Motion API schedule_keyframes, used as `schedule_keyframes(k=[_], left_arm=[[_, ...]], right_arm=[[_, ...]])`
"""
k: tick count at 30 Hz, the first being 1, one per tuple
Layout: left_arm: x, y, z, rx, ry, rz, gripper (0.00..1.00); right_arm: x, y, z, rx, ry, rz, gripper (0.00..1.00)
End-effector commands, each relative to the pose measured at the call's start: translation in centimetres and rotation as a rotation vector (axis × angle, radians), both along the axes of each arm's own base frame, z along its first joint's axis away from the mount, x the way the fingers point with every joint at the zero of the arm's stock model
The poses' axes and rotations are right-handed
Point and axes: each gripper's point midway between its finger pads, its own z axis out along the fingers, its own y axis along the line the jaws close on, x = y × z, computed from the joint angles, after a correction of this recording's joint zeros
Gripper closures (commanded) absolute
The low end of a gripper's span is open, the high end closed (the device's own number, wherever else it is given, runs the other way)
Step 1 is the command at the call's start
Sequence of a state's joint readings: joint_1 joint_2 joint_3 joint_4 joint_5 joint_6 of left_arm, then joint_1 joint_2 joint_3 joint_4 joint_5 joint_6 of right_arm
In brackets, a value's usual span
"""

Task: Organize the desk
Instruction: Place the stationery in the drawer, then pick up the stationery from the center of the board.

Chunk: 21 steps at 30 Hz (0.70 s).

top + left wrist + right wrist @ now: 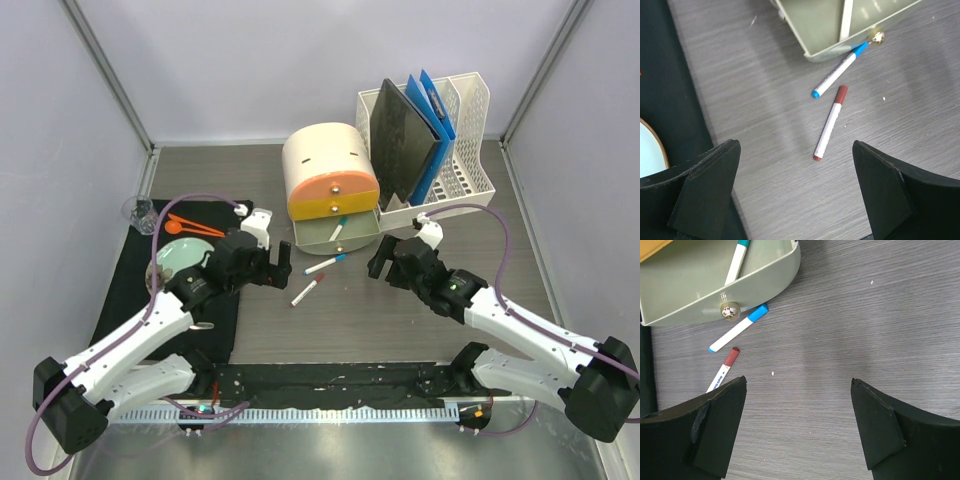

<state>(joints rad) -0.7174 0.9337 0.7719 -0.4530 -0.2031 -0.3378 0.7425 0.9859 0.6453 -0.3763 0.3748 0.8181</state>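
The red marker's white body should be between the fingers of my left gripper before I close. I need to bring my left gripper down toward the marker and turn it so it straddles the marker's body.
The desk (pixel 400 320) is dark grey-brown wood grain. A red-capped marker (pixel 305 291) and a blue-capped marker (pixel 325 264) lie loose on it in front of an open green drawer (pixel 338 232). A teal-capped marker (pixel 340 221) lies inside the drawer. My left gripper (pixel 276 267) is open and empty, just left of the red marker (pixel 829 123), hovering over the desk (pixel 765 90). My right gripper (pixel 383 262) is open and empty, to the right of the markers. In the right wrist view the blue marker (pixel 738 328) and red marker (pixel 722 371) lie up-left of my right gripper (pixel 797 425).
The cream drawer unit (pixel 325 160) has a shut orange drawer (pixel 333 195) above the green one. A white file rack (pixel 470 150) with black and blue folders stands at the back right. A black mat (pixel 130 310) on the left holds a round plate (pixel 180 255) and orange utensils (pixel 195 226). A clear glass (pixel 138 212) stands at its far corner.
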Motion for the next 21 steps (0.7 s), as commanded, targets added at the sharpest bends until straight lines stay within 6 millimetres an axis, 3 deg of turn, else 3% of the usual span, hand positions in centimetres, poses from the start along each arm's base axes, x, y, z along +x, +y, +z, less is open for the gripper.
schedule_keyframes(k=[1,7,14,21], left_arm=[[-0.4,0.7,-1.3,-0.046,0.048,0.093,0.00],[-1.9,1.1,-4.9,-0.031,0.176,0.132,0.00],[-2.4,-0.2,-6.9,-0.048,0.249,0.102,0.00],[-2.5,-2.0,-9.5,0.066,0.292,0.068,0.00]], right_arm=[[0.4,0.6,1.6,0.048,-0.033,-0.009,0.09],[0.3,0.5,1.5,0.056,-0.028,-0.012,0.09],[0.5,0.3,0.9,0.025,-0.019,-0.018,0.09],[0.3,0.1,0.6,0.028,-0.010,-0.033,0.09]])
